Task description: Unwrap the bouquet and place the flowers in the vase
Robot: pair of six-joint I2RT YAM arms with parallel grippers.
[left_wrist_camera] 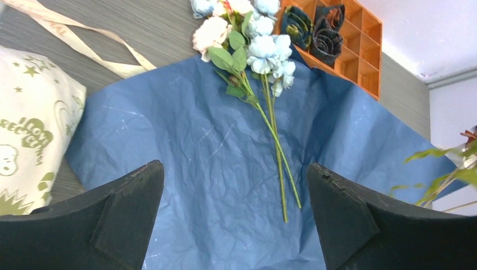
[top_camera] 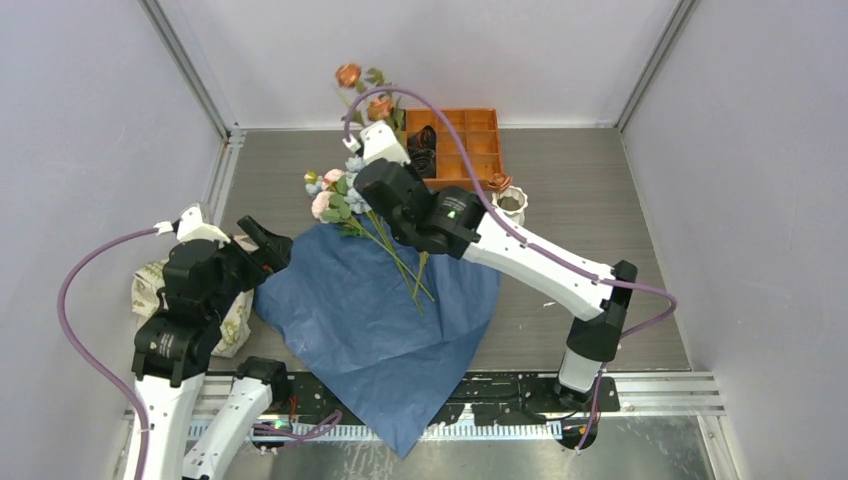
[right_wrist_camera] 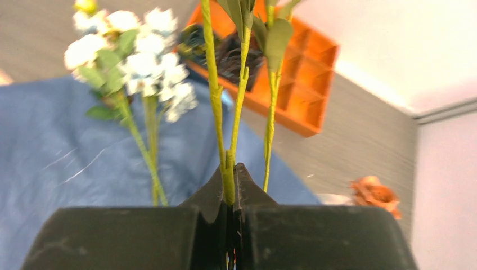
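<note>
Next, my right gripper carries the stem across and down into the vase's opening (top_camera: 510, 202), then lets it go. That opening lies below the gripper and to its right in the top view.
The blue wrapping paper (top_camera: 380, 320) lies spread flat in the middle of the table. Pale blue and pink flowers (top_camera: 335, 195) rest on its far edge, stems pointing toward me. My right gripper (right_wrist_camera: 233, 169) is shut on a green flower stem (right_wrist_camera: 215, 101) and holds it upright above the paper; its orange blooms (top_camera: 348, 75) stand high near the back. The white vase (top_camera: 514, 205) stands right of the paper with one orange bloom (top_camera: 498, 182) at its rim. My left gripper (left_wrist_camera: 236, 166) hovers open over the paper's left part, holding nothing.
An orange compartment tray (top_camera: 480, 140) with dark rolled items sits at the back. A cream printed cloth bag (top_camera: 150, 285) lies left of the paper. A beige ribbon (left_wrist_camera: 84, 48) trails loose on the table beyond it. Grey walls close in both sides.
</note>
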